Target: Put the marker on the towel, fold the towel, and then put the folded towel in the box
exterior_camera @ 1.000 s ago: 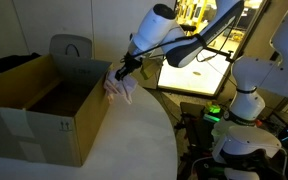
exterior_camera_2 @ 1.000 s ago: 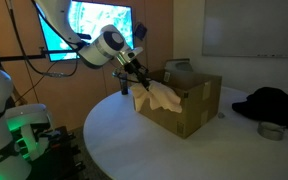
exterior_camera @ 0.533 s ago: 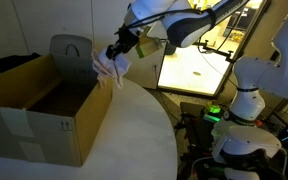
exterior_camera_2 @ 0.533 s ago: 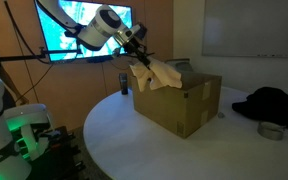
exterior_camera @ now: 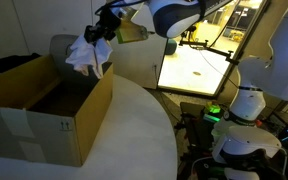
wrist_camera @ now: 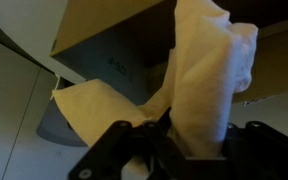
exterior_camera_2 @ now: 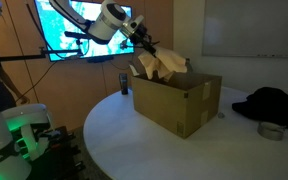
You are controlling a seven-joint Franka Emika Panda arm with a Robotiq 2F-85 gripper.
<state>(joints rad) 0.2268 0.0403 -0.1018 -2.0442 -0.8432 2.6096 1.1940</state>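
Note:
I will move my gripper outward and down into the box's dark open interior to let go of the folded white towel, because it is still hanging above the box's rim.
My gripper is shut on the folded white towel and holds it in the air above the near corner of the open cardboard box. In an exterior view the towel hangs from the gripper just over the box opening. In the wrist view the towel fills the space between the fingers and hangs toward the box interior. The marker is hidden.
A round white table bears the box. A dark chair stands behind the box. A dark cloth and a small bowl lie on the table's far side. A small can stands by the box.
The gripper has lifted the towel higher from beside the box's rim and carried it over the box's opening.

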